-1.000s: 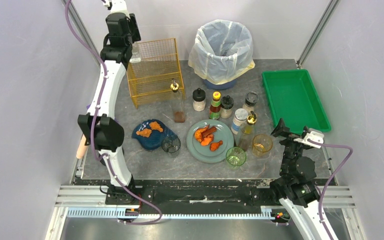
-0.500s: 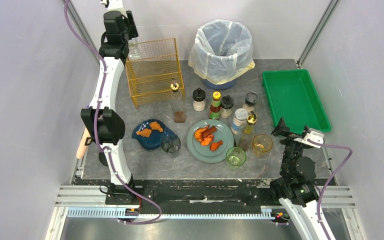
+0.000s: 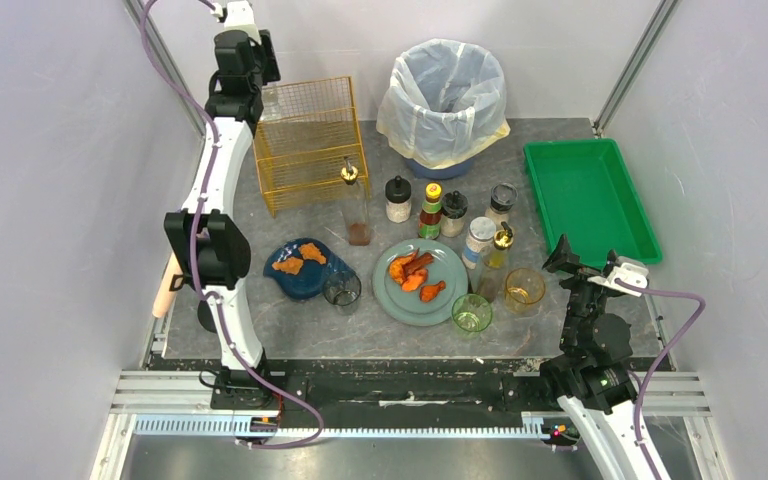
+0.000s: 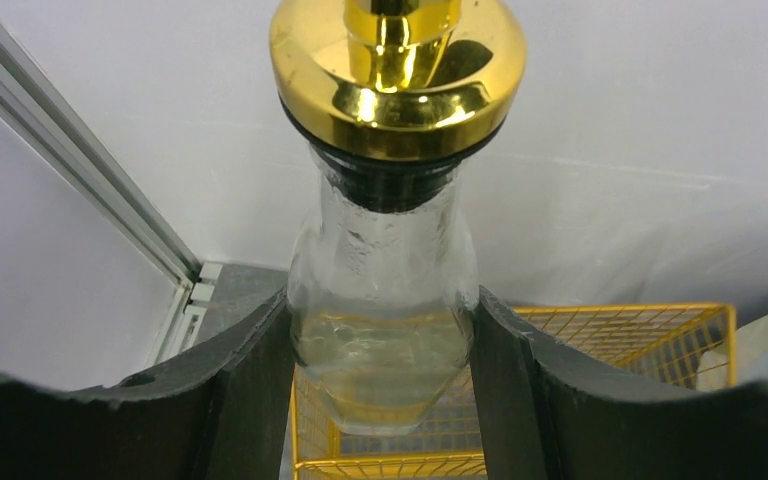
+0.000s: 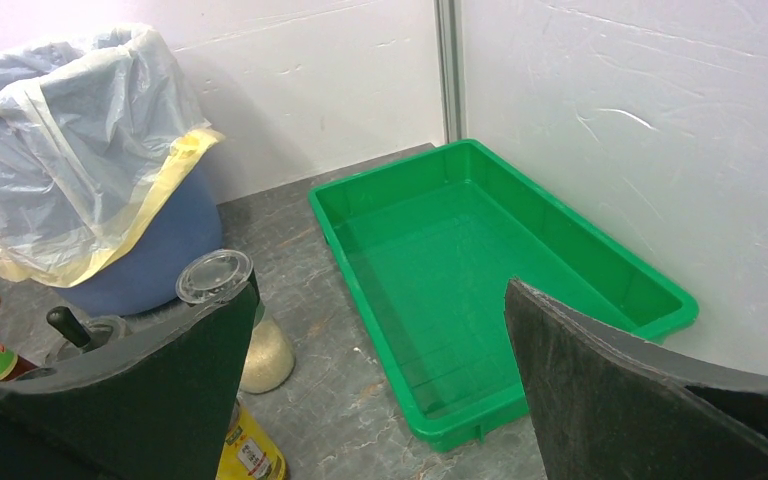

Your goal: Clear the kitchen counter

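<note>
My left gripper needs to lower the clear glass bottle (image 4: pixel 385 250) straight into that section's wall-side corner and let it go, as the yellow wire basket's far section below it is empty.
The dark grey veined kitchen counter (image 3: pixel 300 325) carries dishes, glasses and jars. My left gripper (image 3: pixel 247 75) is raised at the back left, beside the rear left corner of the yellow wire basket (image 3: pixel 305 140). It is shut on a clear glass bottle (image 4: pixel 385 250) with a gold pourer cap. In the left wrist view the left gripper (image 4: pixel 380 340) has both fingers pressed on the bottle's sides, with the basket (image 4: pixel 610 340) below and behind. My right gripper (image 3: pixel 561 262) stands open and empty near the front right. In its own view the right gripper (image 5: pixel 380 300) faces the green tray (image 5: pixel 480 250).
A lined bin (image 3: pixel 445 100) stands at the back and the green tray (image 3: pixel 585 195) at the right. Mid-counter are an oil bottle (image 3: pixel 354 205), several spice jars (image 3: pixel 430 210), a blue plate (image 3: pixel 300 275) and a grey plate (image 3: pixel 450 290) with fried food. In front stand three glasses (image 3: pixel 471 313).
My left gripper has shifted slightly at the back left with the bottle still in it. The right arm has not moved.
</note>
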Controlling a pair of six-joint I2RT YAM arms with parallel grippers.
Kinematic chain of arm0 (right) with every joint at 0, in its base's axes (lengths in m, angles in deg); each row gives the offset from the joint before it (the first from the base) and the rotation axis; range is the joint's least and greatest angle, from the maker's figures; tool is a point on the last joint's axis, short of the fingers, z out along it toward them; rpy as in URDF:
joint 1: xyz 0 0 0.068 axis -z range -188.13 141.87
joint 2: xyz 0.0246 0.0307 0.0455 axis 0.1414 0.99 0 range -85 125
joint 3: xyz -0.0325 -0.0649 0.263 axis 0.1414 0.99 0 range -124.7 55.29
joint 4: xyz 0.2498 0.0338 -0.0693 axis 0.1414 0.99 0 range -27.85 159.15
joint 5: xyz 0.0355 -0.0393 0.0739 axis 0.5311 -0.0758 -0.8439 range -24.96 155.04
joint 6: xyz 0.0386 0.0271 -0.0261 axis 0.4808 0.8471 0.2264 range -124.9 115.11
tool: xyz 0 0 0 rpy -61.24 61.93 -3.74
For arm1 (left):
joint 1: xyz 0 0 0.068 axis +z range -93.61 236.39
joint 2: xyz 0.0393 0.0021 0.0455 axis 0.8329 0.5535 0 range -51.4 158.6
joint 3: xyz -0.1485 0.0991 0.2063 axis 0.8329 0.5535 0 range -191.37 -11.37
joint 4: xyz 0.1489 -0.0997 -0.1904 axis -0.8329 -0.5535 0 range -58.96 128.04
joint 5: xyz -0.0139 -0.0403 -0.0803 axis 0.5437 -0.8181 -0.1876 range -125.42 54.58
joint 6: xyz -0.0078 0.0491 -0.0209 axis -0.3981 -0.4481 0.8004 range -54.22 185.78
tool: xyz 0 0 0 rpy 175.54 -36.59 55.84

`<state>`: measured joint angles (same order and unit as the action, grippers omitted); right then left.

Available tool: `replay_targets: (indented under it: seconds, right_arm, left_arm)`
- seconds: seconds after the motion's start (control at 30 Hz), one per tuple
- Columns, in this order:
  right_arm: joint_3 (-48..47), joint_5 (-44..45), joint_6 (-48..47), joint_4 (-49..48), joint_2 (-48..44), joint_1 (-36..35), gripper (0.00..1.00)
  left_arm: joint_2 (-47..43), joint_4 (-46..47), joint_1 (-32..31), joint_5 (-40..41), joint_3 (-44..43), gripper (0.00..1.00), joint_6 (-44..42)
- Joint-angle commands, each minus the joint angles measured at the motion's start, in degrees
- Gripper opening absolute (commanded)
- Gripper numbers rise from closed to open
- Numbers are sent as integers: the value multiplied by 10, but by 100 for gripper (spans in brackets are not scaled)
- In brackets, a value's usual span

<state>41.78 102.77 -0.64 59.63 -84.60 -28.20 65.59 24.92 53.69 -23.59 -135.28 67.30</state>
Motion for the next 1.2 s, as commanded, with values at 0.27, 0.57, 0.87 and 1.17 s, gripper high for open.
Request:
replay_targets:
  seconds: [0.27,0.57,0.87,1.17]
  right_arm:
    - [0,-11,-3,-11,-96,1,98]
    - [-3,-13,0,-7,-96,1,98]
    - [-5,-16,4,-1,-96,1,98]
    - [-9,-20,8,4,-96,1,98]
  left_arm:
    - [-6,115,4,-2,64,13,-30]
    - [0,149,11,0,113,21,11]
    - [19,144,24,-10,119,34,51]
    - [35,117,26,-34,113,51,52]
